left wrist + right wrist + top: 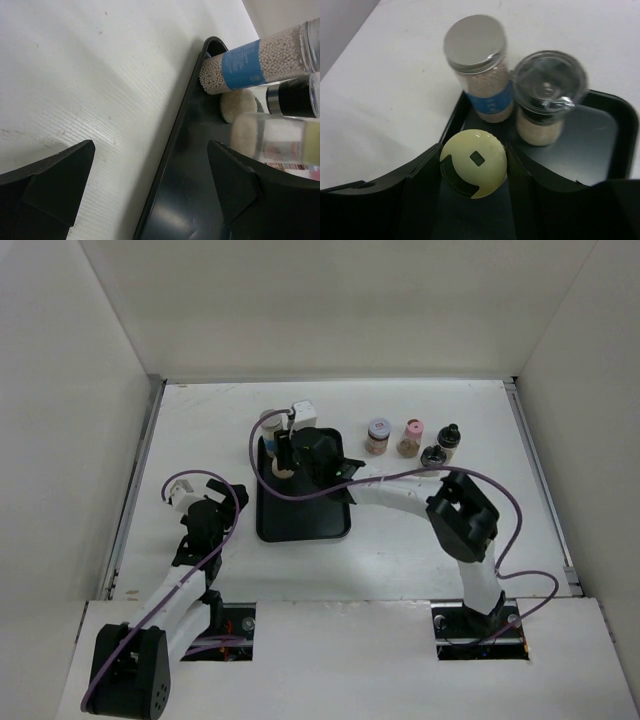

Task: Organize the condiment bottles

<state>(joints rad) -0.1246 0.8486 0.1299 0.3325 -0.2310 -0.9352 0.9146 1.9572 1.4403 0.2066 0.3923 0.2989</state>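
Note:
I should next lower the yellow-lidded bottle with my right gripper onto the bottom of the tray by the blue-labelled bottle (273,480) and let it go, because the spot there beside the tray's edge is empty.
A black tray (300,525) lies mid-table. In its far left corner stand a grey-lidded bottle with a blue label (480,65) and a clear-capped grinder bottle (545,97). Just in front of them, my right gripper (472,157) is shut on a yellow-lidded bottle (485,150), one finger against each side of the lid. From above, that gripper (290,462) hangs over the tray's far end. My left gripper (150,185) is open and holds nothing, its fingers straddling the tray's left rim (170,150). Right of the tray stand a purple-lidded bottle (378,433) and a pink-lidded bottle (411,433).
Two dark-capped bottles (432,455) (448,440) stand right of the pink one. The right arm's elbow (462,518) hangs over the table near them. White walls close in the table on the left, the right and at the back.

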